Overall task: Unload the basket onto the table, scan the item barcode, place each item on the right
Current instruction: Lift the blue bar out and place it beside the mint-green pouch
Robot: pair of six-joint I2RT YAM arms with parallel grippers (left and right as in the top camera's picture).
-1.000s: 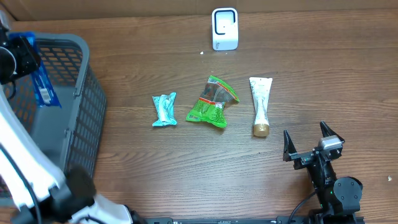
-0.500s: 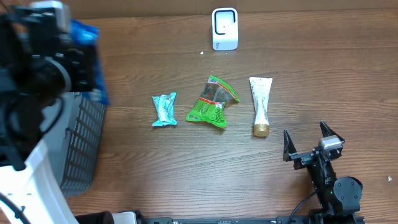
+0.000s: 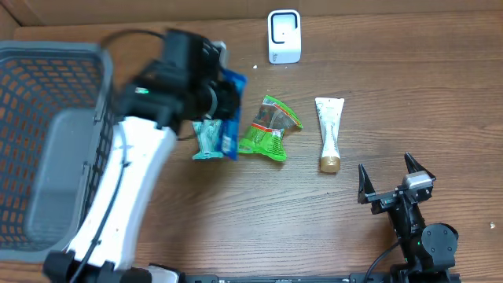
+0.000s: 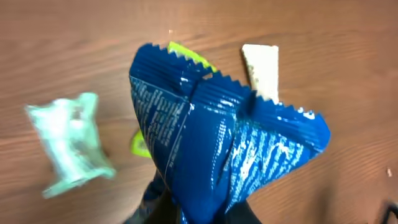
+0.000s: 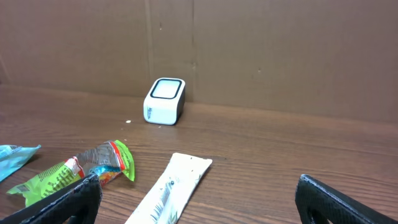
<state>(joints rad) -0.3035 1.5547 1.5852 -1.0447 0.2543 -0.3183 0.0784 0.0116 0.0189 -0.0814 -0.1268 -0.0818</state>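
My left gripper should lower the blue packet (image 3: 229, 116) onto the wood between the teal and green packets, and then it should open.
A blue foil packet (image 3: 229, 116) hangs above the table with my left gripper (image 3: 214, 101) shut on its lower end. In the left wrist view the blue packet (image 4: 217, 143) fills the middle, and the left gripper (image 4: 199, 214) shows only as dark fingers at the bottom edge. The white scanner (image 3: 284, 36) stands at the back of the table, apart from the packet. My right gripper (image 3: 387, 179) stands open at the front right with nothing between its fingers. The right wrist view has the scanner (image 5: 165, 101) far ahead of the right gripper (image 5: 199, 199).
A grey basket (image 3: 47, 49) fills the left side. A teal packet (image 3: 206, 141), a green packet (image 3: 269, 128) and a white tube (image 3: 329, 132) lie in a row mid-table, the teal one partly under my left arm. A cardboard wall closes the back.
My left arm has swung right from over the basket to above the teal packet, carrying the blue packet. The right arm has not moved.
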